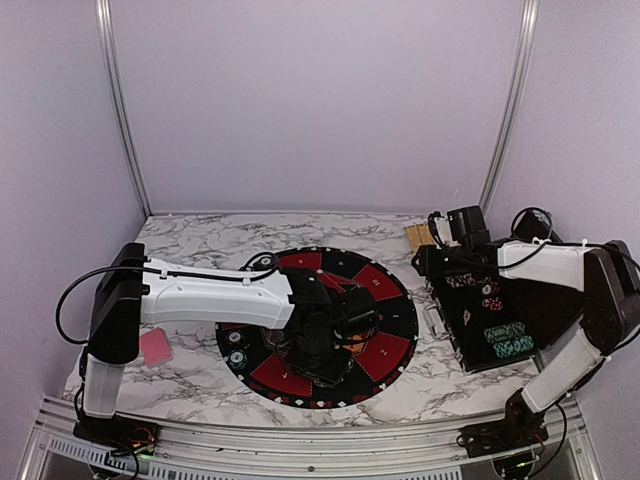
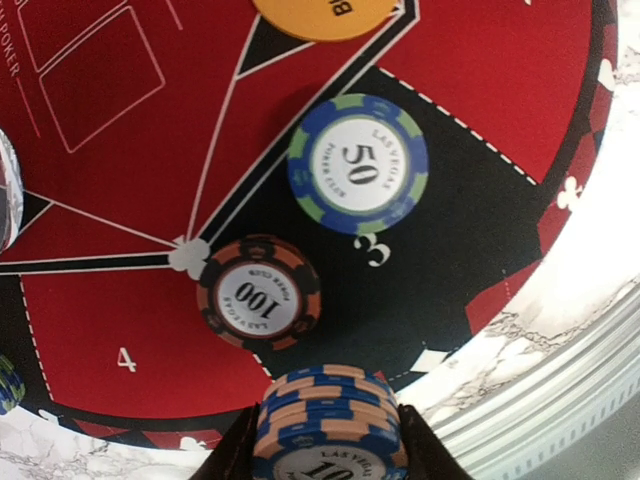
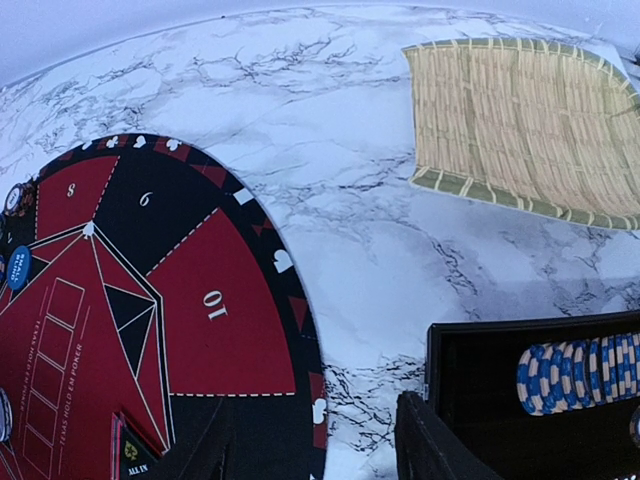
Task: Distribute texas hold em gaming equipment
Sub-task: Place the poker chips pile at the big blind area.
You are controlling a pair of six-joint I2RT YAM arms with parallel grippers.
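Note:
The robot will lower its left gripper and bring it to the right in the top view, onto the bare black part of the mat, because the blue-and-green chip (image 2: 357, 163) leaves room there.
My left gripper (image 2: 328, 445) is shut on a short stack of blue-and-orange poker chips (image 2: 328, 405), low over the near rim of the round black-and-red mat (image 2: 110, 310). Flat on the mat ahead of it lie a black-and-orange 100 chip (image 2: 259, 292) and a blue-and-green 50 chip (image 2: 357, 163). An orange button (image 2: 325, 15) shows at the top edge. My right gripper (image 3: 310, 450) stands open with nothing between its jaws, over the marble between the mat (image 3: 215, 320) and the black case (image 3: 520, 430). A row of blue-and-white chips (image 3: 580, 372) lies in the case.
A pink-backed card (image 1: 156, 346) lies on the marble left of the mat (image 1: 385, 285). Two chips (image 1: 236, 350) sit at the mat's left rim. A bamboo mat (image 3: 520, 125) lies at the back right. The case (image 1: 490, 310) holds more chip rows (image 1: 508, 340).

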